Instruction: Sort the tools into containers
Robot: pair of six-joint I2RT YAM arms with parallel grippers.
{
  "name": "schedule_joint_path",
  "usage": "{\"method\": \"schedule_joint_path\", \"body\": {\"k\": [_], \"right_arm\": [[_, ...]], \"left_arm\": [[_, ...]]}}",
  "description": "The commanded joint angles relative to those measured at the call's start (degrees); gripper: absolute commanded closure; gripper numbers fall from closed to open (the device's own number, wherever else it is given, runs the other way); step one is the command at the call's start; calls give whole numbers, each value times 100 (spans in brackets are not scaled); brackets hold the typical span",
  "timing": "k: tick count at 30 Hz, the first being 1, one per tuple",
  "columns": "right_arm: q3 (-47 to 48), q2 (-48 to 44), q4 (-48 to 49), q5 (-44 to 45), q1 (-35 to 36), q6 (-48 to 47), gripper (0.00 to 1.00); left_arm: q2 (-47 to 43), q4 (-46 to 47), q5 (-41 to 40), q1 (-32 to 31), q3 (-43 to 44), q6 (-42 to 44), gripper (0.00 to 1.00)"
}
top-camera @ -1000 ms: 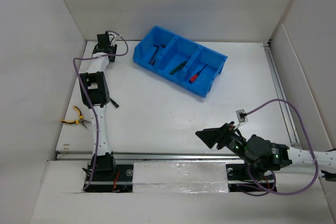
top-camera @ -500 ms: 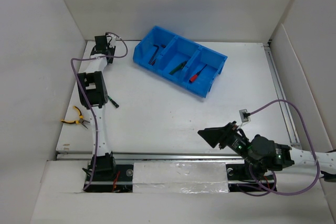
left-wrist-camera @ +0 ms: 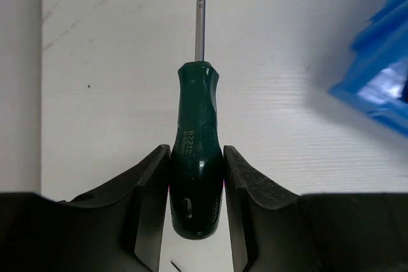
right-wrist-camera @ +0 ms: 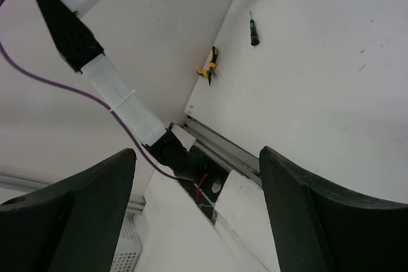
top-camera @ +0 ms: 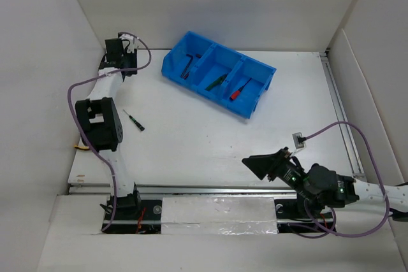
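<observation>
The red-handled screwdriver's compartment [top-camera: 254, 91] is to the right of my left gripper in the top view, so I should move across over it, lower and release like with like.
My left gripper [top-camera: 118, 55] is at the far left of the table, left of the blue three-compartment bin [top-camera: 255, 68]. In the left wrist view it [left-wrist-camera: 196, 151] is shut on a green-handled screwdriver [left-wrist-camera: 196, 176] whose shaft points away; the bin's corner [left-wrist-camera: 382, 74] shows at the right. The bin holds dark hex keys [top-camera: 189, 65], a green-handled tool [top-camera: 215, 81] and a red-handled screwdriver [top-camera: 239, 92]. A small dark-green screwdriver [top-camera: 134, 120] lies on the table. Yellow-handled pliers [top-camera: 81, 146] are mostly hidden behind my left arm. My right gripper [top-camera: 262, 164] is open and empty near the front edge.
The right wrist view looks between its open fingers [right-wrist-camera: 197, 154] across the table at the small screwdriver [right-wrist-camera: 253, 30], the pliers [right-wrist-camera: 210, 66] and my left arm [right-wrist-camera: 115, 93]. White walls enclose the table. A metal rail [top-camera: 210, 189] runs along the front edge.
My left arm has swung left; its elbow now covers most of the pliers and has uncovered the small screwdriver. The left gripper shifted slightly left and back. The right arm barely moved.
</observation>
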Motion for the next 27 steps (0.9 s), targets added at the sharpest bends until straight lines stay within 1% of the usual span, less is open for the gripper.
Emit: {"method": "schedule_joint_path", "body": {"k": [1,3,4,7,9,10,11,12,13,14,15,16,17,18,19,20,21,22,23,24,25,27], "right_arm": [[184,-154,-73,125,52,12,17],[228,-215,-196,212,52,29,17],[246,-259,-222,247,52,64,17],[263,-295,-372,485,52,169,17],[360,-260,-591,888,52,293,16],[395,-216,-627,1020,52,372,16],[447,-129,-549,1239,52,372,16],[491,-32,-530,1354,52,372,15],[561,65,-582,1451,52,607,15],[684,196,-722,1530,52,697,15],[946,459,-697,1557,52,706,14],[1097,600,-654,1575,52,628,14],[1246,758,-627,1827,52,601,14],[1413,1091,-644,2021,52,575,13],[1815,1259,-697,2171,52,522,13],[2071,1409,-1071,2338,52,548,13],[2335,1541,-1380,2496,52,653,12],[2816,1708,-1592,2515,-17,741,12],[2951,1744,-1576,2550,-18,620,11],[3014,1753,-1350,2681,-18,392,11],[3032,1788,-1095,2769,-175,-89,11],[3111,1884,-769,2657,-438,-321,10]], "left_arm": [[-1270,555,421,-105,-126,-655,100],[-1544,589,500,-202,-231,-963,100],[-1833,633,544,-255,-275,-1051,100],[-2325,801,930,-326,-600,-1569,100],[-2564,1169,1264,-396,-915,-1999,100],[-2748,1153,1282,-457,-943,-2175,100],[-2932,1135,1413,-545,-1022,-2568,100],[-2934,1187,1519,-624,-1162,-2746,100],[-3247,1362,1546,-790,-1390,-2904,100],[-3425,1790,1303,-1026,-1644,-2958,100],[-3566,1872,996,-1612,-1943,-2863,100],[-3724,1838,732,-1879,-1972,-2758,100],[-3760,1742,390,-2108,-1998,-2635,100],[-3778,1759,430,-2284,-2094,-2625,100],[-3856,1828,526,-2373,-2191,-2694,100],[-3918,2238,962,-2426,-2348,-2930,100],[-3979,2495,1131,-2426,-2715,-3054,100],[-4093,2697,1281,-2426,-2867,-3177,100],[-4129,3039,1552,-2426,-2999,-3326,100],[-4173,3190,1659,-2426,-3218,-3363,100],[-4252,3339,1774,-2426,-3316,-3406,100],[-4323,3647,1950,-2426,-3561,-3477,100]]}}
